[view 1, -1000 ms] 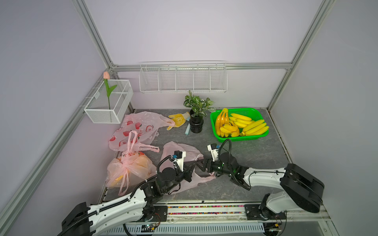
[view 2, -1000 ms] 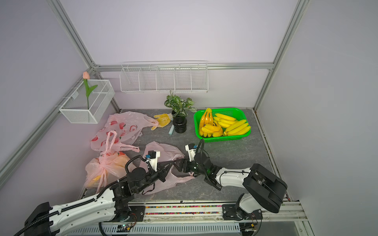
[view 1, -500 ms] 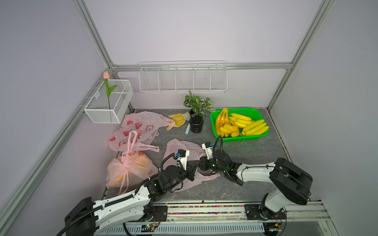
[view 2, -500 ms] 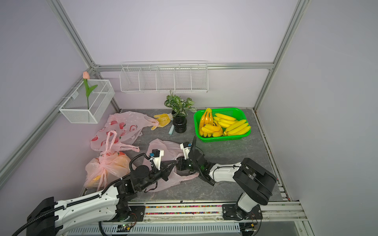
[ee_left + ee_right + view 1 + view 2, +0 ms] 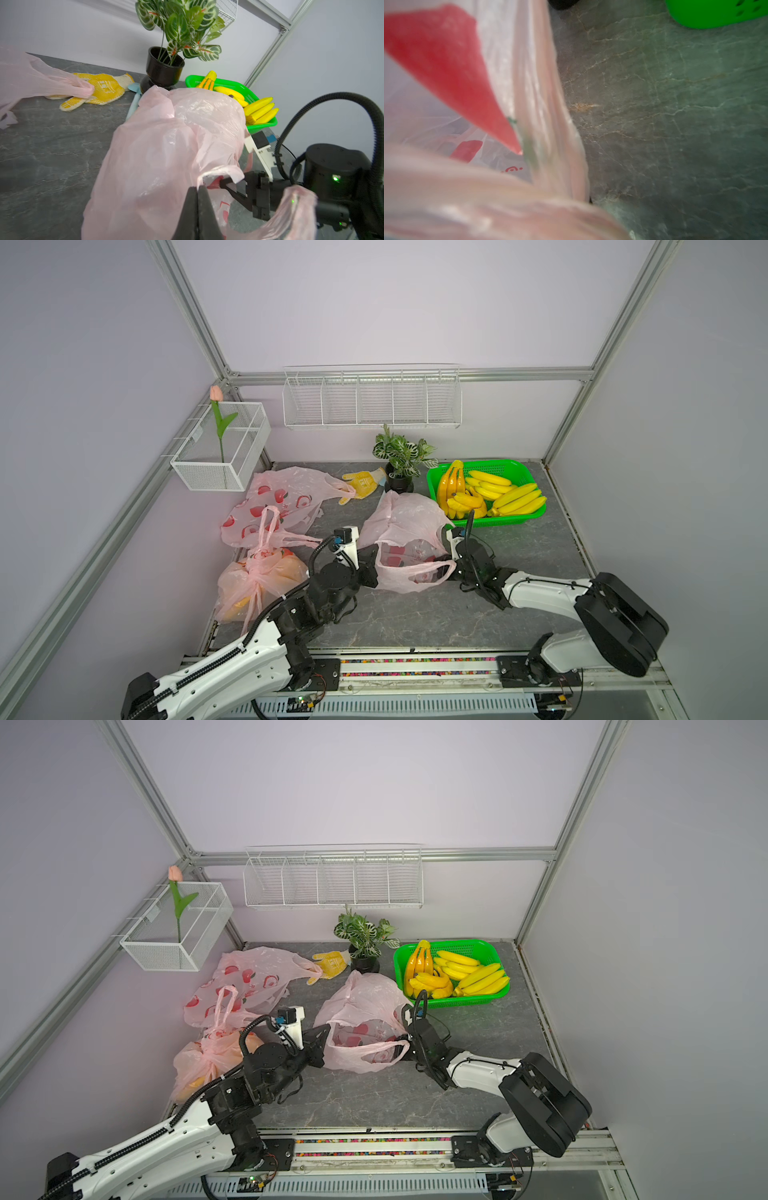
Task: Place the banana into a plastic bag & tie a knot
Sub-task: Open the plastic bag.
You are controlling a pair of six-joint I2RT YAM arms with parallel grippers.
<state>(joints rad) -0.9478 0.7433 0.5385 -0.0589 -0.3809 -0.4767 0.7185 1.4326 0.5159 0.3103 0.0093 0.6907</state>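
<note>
The edge of the bag's opening (image 5: 412,556) (image 5: 478,140) sags slack between my grippers. My right gripper should next pull away from my left gripper, then ease in toward the opening and release its edge.
A pink plastic bag (image 5: 405,526) (image 5: 361,1006) printed with red fruit stands puffed up mid-table, its mouth facing the front. My left gripper (image 5: 374,559) (image 5: 197,189) is shut on the left edge of the mouth. At the right edge, my right gripper (image 5: 449,568) (image 5: 405,1046) is shut on the bag. In the right wrist view the bag (image 5: 467,104) hides the jaws. Several yellow bananas (image 5: 494,495) (image 5: 259,110) lie in a green basket (image 5: 498,464) behind and to the right of the bag.
A tied pink bag (image 5: 257,580) holding fruit sits at the front left, with a flat pink bag (image 5: 282,497) behind it. A yellow glove (image 5: 363,483) and a potted plant (image 5: 401,464) stand at the back. A wire basket (image 5: 220,448) and wire shelf (image 5: 372,400) hang on the walls.
The right gripper has closed on the bag's right edge. Both arms have moved away from the front edge, and the bag has gone from lying flat to raised with its mouth open.
</note>
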